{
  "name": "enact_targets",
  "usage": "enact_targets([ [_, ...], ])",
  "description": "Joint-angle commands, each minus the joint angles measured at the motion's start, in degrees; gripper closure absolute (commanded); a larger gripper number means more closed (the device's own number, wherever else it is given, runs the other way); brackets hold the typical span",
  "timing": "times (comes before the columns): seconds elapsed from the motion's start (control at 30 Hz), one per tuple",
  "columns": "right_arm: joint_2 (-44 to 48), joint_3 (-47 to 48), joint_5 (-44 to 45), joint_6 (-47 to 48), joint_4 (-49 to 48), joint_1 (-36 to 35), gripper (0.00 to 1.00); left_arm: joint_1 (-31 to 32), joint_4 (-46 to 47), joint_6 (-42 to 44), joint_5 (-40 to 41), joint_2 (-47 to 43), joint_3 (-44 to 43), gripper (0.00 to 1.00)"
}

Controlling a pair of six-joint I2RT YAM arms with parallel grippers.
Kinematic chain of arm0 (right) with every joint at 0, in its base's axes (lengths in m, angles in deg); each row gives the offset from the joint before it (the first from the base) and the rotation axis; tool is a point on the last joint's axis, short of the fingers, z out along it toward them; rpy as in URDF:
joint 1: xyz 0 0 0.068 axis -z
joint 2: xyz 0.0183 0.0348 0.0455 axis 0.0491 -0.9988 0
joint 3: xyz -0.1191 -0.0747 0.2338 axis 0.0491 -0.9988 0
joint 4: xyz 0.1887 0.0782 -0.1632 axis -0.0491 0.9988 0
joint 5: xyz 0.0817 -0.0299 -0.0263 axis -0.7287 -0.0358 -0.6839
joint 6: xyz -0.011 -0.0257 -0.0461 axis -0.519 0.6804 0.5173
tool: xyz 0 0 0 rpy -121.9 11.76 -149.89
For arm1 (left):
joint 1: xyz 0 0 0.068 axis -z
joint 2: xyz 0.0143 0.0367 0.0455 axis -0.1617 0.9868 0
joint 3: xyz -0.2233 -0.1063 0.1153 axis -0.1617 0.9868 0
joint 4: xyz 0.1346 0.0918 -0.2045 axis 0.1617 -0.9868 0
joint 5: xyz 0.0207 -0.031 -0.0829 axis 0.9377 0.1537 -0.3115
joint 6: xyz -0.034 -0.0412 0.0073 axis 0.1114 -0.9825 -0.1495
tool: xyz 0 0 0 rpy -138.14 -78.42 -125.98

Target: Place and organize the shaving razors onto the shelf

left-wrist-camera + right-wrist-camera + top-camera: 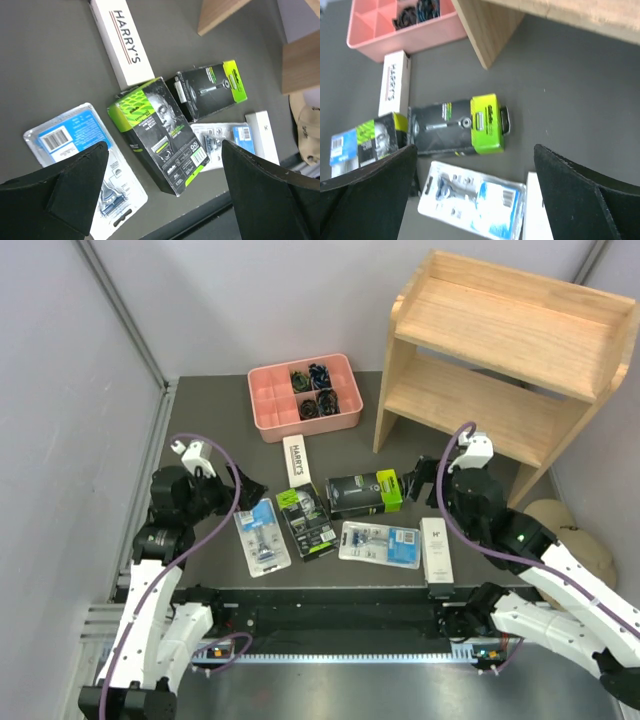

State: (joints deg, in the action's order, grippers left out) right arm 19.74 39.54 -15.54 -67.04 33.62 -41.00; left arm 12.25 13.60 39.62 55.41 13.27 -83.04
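The robot will move its left gripper over the second black box, then down astride the razor handle of the blister pack, narrow enough to pinch, beside the slim white box.
Six razor packs lie on the dark table, none held. A white Harry's box lies farthest back. A black box with a lime end and a second black box lie mid-table. A blue-card blister pack lies left, another lies right, and a slim white box lies beside it. The wooden shelf stands empty at the far right. My left gripper is open above the left packs. My right gripper is open beside the lime end.
A pink divided tray with small dark items sits behind the packs, left of the shelf. A beige object lies by the shelf's right foot. Grey walls stand on both sides, and the table's front rail runs close in front of the packs.
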Motion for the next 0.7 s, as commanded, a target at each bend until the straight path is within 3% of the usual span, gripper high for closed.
enact_targets([
  [0.0,0.1,3.4,-1.7,-1.8,6.2,-0.3,0.01,0.1,3.8,0.4,-5.0,1.4,-0.5,0.01],
  [0.17,0.1,2.5,-3.6,0.0,5.2,-0.3,0.01,0.1,2.8,6.1,-8.2,3.4,-2.4,0.01],
  [0.27,1.9,-0.6,-5.5,-0.6,1.6,-0.3,0.01,0.8,-2.4,10.4,-6.4,7.8,-5.9,0.01],
  [0.37,1.0,-0.6,-7.6,0.5,2.3,-0.3,0.01,5.0,-4.1,12.7,-6.5,10.8,-8.5,0.01],
  [0.47,-1.4,0.3,-8.3,-1.5,6.2,-0.3,0.01,16.8,-1.9,13.2,4.6,12.9,-9.6,0.01],
  [0.5,-2.0,0.4,-9.0,-1.9,6.8,-0.2,0.01,24.8,-1.5,13.7,12.5,13.8,-10.3,0.01],
  [0.6,-3.0,0.5,-10.3,-4.2,10.3,-0.3,0.01,36.0,-0.7,15.7,17.2,20.8,-12.8,0.01],
  [0.67,-1.7,0.1,-11.0,-6.5,12.4,-0.3,0.01,40.3,0.3,18.4,18.8,27.4,-14.0,0.01],
])
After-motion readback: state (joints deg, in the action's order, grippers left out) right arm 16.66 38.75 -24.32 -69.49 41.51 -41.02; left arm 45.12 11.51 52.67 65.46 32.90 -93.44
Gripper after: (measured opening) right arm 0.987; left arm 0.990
